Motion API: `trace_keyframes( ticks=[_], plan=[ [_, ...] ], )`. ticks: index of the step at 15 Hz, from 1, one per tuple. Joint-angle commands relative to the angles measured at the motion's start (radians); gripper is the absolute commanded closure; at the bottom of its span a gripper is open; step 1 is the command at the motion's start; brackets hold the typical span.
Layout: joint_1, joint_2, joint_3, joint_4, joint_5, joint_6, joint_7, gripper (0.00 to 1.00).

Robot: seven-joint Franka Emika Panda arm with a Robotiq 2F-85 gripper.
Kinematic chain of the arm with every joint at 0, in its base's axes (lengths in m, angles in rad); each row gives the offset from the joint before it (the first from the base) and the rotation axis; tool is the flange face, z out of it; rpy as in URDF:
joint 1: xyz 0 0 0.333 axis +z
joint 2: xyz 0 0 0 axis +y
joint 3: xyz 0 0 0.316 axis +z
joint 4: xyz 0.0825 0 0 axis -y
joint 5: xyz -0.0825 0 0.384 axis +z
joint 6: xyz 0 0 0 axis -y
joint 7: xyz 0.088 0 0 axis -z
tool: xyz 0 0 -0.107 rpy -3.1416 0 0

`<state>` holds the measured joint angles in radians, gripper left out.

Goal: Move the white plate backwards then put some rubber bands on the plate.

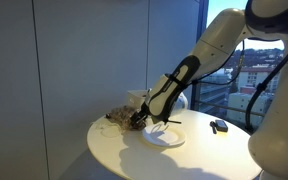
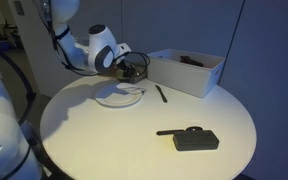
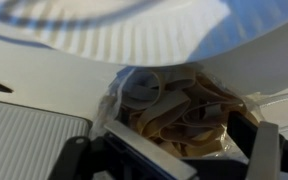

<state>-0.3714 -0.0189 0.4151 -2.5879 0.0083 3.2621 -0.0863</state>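
Note:
The tan rubber bands still lie just below my gripper's open fingers, so my gripper will next move down a little, open, into the heap of rubber bands and close there.
The white paper plate (image 1: pixel 165 137) lies on the round white table (image 1: pixel 114 155); it also shows in the exterior view (image 2: pixel 119 96) and fills the top of the wrist view (image 3: pixel 134 30). A clear bag of tan rubber bands (image 3: pixel 179 100) lies just beyond the plate's rim, seen in an exterior view (image 1: pixel 118 117). My gripper (image 1: pixel 140 120) is lowered over this bag; it also shows in the exterior view (image 2: pixel 134 72). In the wrist view my gripper (image 3: pixel 189 142) is open, its fingers standing on either side of the heap of bands.
A white open box (image 2: pixel 186 72) stands at the table's edge beside the gripper. A black knife (image 2: pixel 161 93) lies next to the plate. A black device (image 2: pixel 196 139) lies nearer the other edge, also seen in the exterior view (image 1: pixel 219 126). A glass wall stands behind.

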Motion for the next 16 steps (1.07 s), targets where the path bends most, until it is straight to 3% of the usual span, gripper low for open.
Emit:
trace_keyframes(
  ticks=[1, 6, 9, 11, 13, 14, 16],
  plan=[
    [0.157, 0.059, -0.139, 0.074, -0.028, -0.031, 0.005, 0.0],
    [0.251, 0.066, -0.292, 0.101, -0.051, -0.026, -0.011, 0.0],
    [0.284, 0.079, -0.342, 0.12, -0.051, -0.07, -0.006, 0.0],
    [0.309, 0.089, -0.348, 0.135, -0.045, -0.138, 0.004, 0.25],
    [0.331, 0.098, -0.344, 0.15, -0.038, -0.195, 0.003, 0.41],
    [0.307, 0.102, -0.289, 0.161, 0.019, -0.225, -0.033, 0.47],
    [0.308, 0.102, -0.277, 0.178, 0.044, -0.259, -0.045, 0.59]
  ],
)
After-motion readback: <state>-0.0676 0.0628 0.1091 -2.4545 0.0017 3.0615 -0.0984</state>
